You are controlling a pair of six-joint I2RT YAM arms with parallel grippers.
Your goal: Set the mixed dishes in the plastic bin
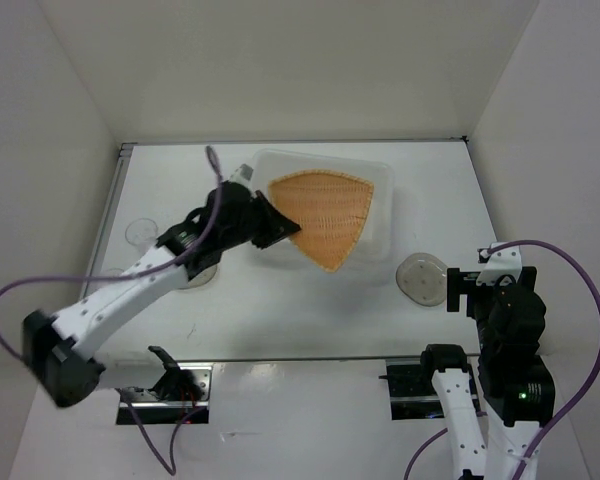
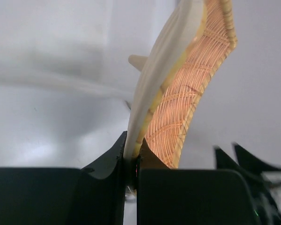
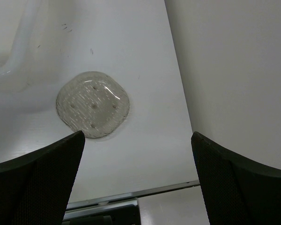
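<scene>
My left gripper will lower the orange ribbed plate into the translucent bin [image 1: 382,178], down to the bin's bottom, and let go of it there, because the plate hangs above.
The orange ribbed plate [image 1: 325,215] hangs tilted over the translucent plastic bin [image 1: 382,178]. My left gripper [image 1: 277,228] is shut on its left edge. In the left wrist view the plate [image 2: 187,93] stands on edge between the jaws of that gripper [image 2: 132,151], its pale underside turned left. A small round grey saucer [image 1: 421,279] lies on the table right of the bin. My right gripper [image 1: 452,290] stands open just right of it, holding nothing. The right wrist view shows the saucer [image 3: 92,104] ahead and left of the open right gripper [image 3: 138,140], with a corner of the bin [image 3: 9,61] beyond.
A small round clear dish [image 1: 140,232] sits at the table's left side. Another round dish [image 1: 197,274] lies partly hidden under my left arm. White walls close in the table on three sides. A metal strip [image 1: 280,358] runs along the near edge.
</scene>
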